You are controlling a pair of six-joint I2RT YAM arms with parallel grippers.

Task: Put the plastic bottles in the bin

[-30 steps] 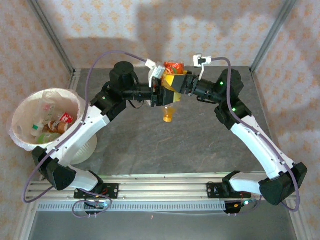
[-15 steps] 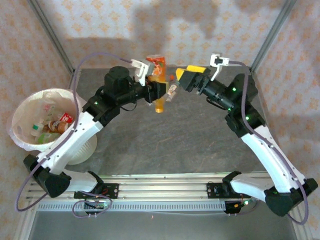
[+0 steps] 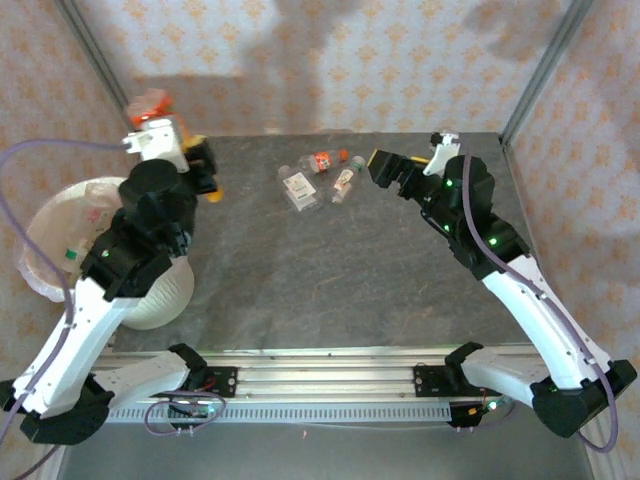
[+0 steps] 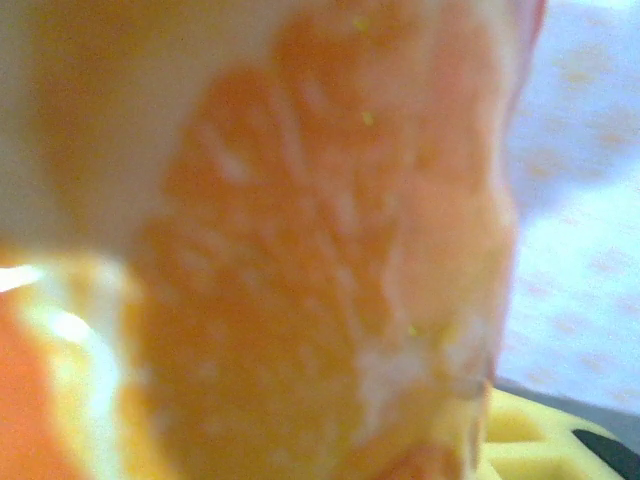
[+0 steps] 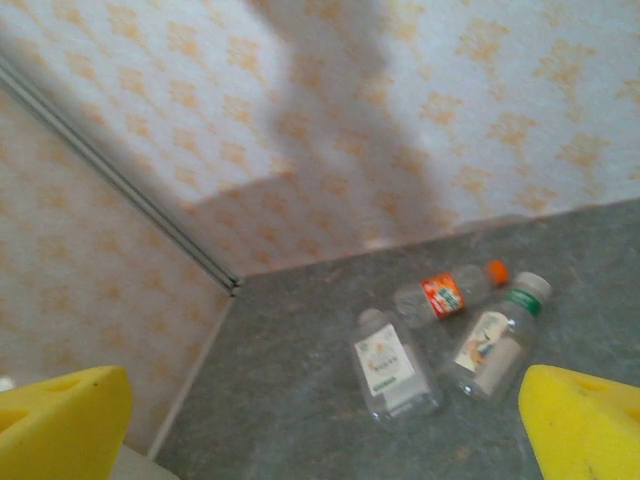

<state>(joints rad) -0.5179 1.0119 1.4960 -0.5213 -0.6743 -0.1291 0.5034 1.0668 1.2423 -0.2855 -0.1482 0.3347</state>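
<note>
The bin's opening [image 3: 84,232] lies below and back from my left gripper, so I will move it back over that opening next and down to release the orange bottle [image 3: 150,105].
My left gripper [image 3: 193,163] is shut on an orange plastic bottle [image 3: 150,105], held up by the far rim of the bin [image 3: 40,280]. Seen from the left wrist, that bottle [image 4: 300,260] is a close orange blur, with a yellow finger [image 4: 535,445] at the lower right. The bag-lined bin holds several bottles. Three clear bottles lie on the far table: a white-labelled one [image 3: 298,188], a red-labelled one with an orange cap [image 3: 325,160] and another white-labelled one [image 3: 345,183]. My right gripper [image 3: 385,165] stands open just right of them, its yellow pads [image 5: 60,420] wide apart with nothing between.
The grey table [image 3: 330,280] is walled by patterned panels, with metal posts at the back corners [image 3: 540,70]. The bin stands off the table's left edge. A rail [image 3: 320,380] runs along the near edge between the arm bases.
The right gripper let go of the orange bottle, opened and drew back right. The left arm swung far left with the bottle, from mid-table to the bin's far rim.
</note>
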